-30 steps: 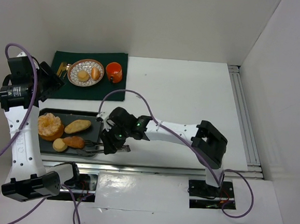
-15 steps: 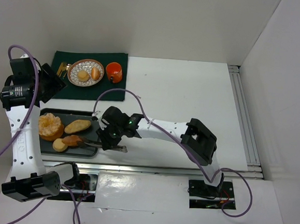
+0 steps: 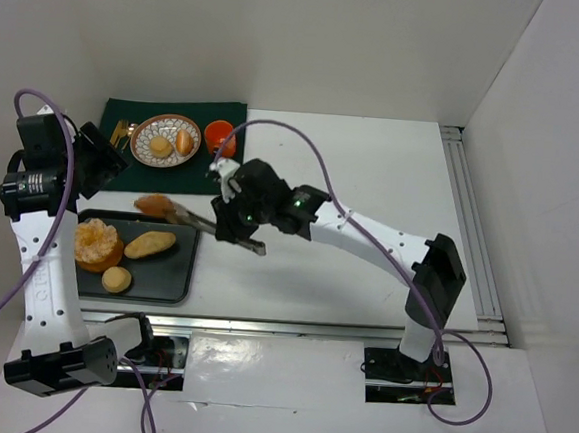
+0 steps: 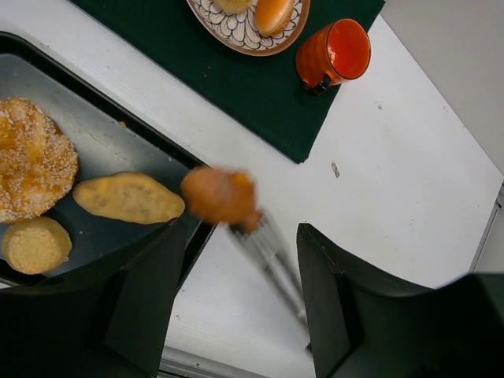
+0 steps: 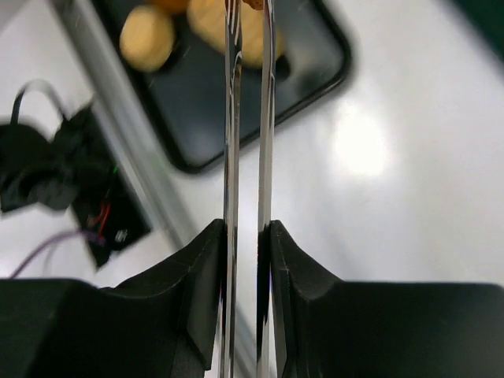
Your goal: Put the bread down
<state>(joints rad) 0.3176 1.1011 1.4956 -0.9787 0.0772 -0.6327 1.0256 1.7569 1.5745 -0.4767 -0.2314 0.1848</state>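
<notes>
I will next bring the tongs (image 3: 194, 217) outward with my right gripper, then down over the patterned plate's far part (image 3: 166, 126), and release the bread there, since the bun and roll leave that part bare.
My right gripper (image 3: 226, 228) (image 5: 246, 236) is shut on a pair of metal tongs (image 3: 194, 217) (image 5: 248, 118). The tongs pinch a reddish-brown oval bread roll (image 3: 155, 204) (image 4: 219, 194) in the air over the far edge of the black tray (image 3: 180, 268). An oval golden roll (image 3: 150, 244), a small round tan bun (image 3: 116, 279) and a large sugared bun (image 3: 98, 244) lie in the tray. The patterned plate (image 3: 144, 127) holds a round bun (image 3: 161, 146) and an oval roll (image 3: 184, 142). My left gripper (image 3: 101, 162) (image 4: 244, 236) hovers high over the tray, open and empty.
The plate rests on a dark green mat (image 3: 212, 175), with an orange cup (image 3: 219, 138) beside it on the right and gold cutlery (image 3: 120, 133) on the left. A metal rail (image 3: 470, 221) runs along the table's right side. White walls enclose the table.
The tongs closed on the reddish-brown roll in the tray, then my right arm lifted it out and swung it toward the plate. The left arm barely moved.
</notes>
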